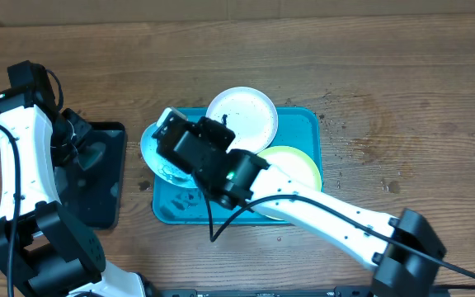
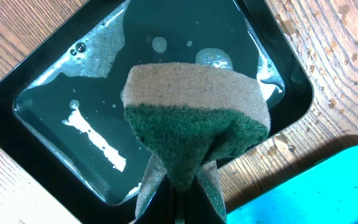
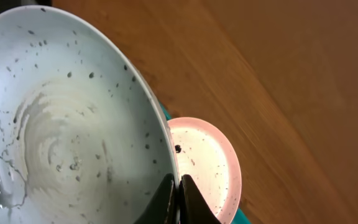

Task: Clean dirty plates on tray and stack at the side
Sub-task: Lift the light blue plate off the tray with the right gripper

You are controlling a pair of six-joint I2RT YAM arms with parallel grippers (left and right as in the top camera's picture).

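The open wood beyond the tray (image 1: pixel 375 124) is on the right in the overhead view. My right gripper should next lift the plate across to it, lower the plate and let go.
The turquoise tray (image 1: pixel 303 124) lies mid-table. The white plate (image 1: pixel 250 111) rests on its far rim and the yellow-green plate (image 1: pixel 299 165) on its right side. My right gripper (image 1: pixel 176 136) is shut on the rim of the light blue plate (image 1: pixel 151 148) and holds it tilted over the tray's left edge. In the right wrist view the speckled light blue plate (image 3: pixel 61 124) fills the left, pinched by the gripper (image 3: pixel 179 193), with the white plate (image 3: pixel 210 162) behind. My left gripper (image 2: pixel 182 199) is shut on a green-and-tan sponge (image 2: pixel 197 118) above the black tray.
A smaller black tray (image 1: pixel 97 177) holding soapy water (image 2: pixel 135 68) stands at the left. Drops of water speckle the wood (image 1: pixel 345 136) right of the turquoise tray. The turquoise tray's corner (image 2: pixel 328 186) shows in the left wrist view.
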